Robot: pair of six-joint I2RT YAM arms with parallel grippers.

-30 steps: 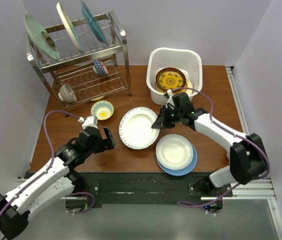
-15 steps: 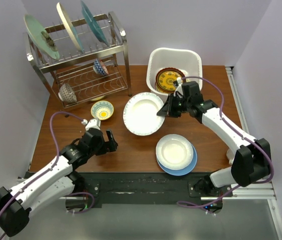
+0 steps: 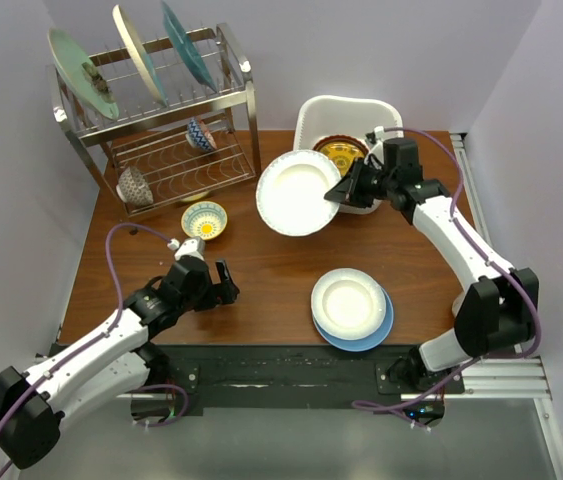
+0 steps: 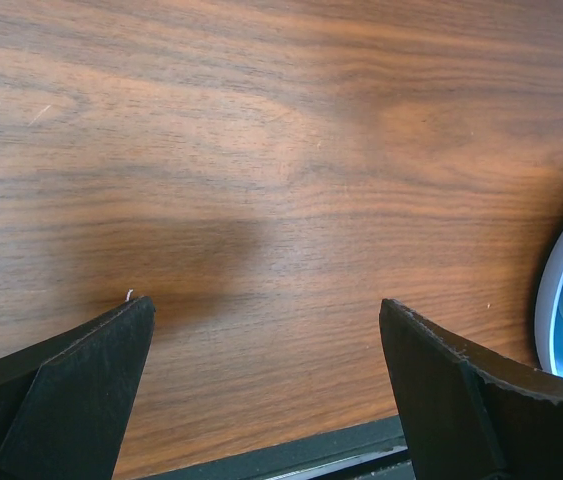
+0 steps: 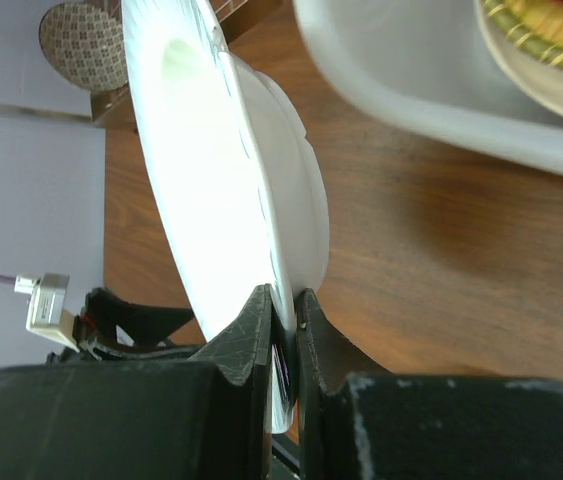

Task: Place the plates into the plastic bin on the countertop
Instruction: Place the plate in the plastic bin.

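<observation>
My right gripper should carry the white plate outward and lower it onto the brown patterned plate [image 3: 341,152], because the white plate I hold still hangs outside the bin.
My right gripper [image 3: 342,192] is shut on the rim of a white plate [image 3: 297,192] and holds it tilted in the air just left of the white plastic bin [image 3: 311,112]. The same plate [image 5: 211,180] fills the right wrist view, pinched at my right gripper [image 5: 283,312]. A brown patterned plate [image 3: 341,152] lies in the bin on a yellow woven-look plate [image 5: 546,40]. A white plate [image 3: 348,303] sits on a blue plate [image 3: 381,330] at the front right. My left gripper [image 3: 223,283] is open and empty above bare wood [image 4: 261,180].
A steel wire dish rack [image 3: 241,100] at the back left holds three upright plates [image 3: 81,72] and two bowls. A small yellow-and-blue bowl [image 3: 204,220] stands in front of it. The blue plate's edge [image 4: 551,300] shows at the right of the left wrist view.
My right gripper has lifted the white plate off the table and carried it back and to the right, up to the bin. My left arm has shifted slightly right.
</observation>
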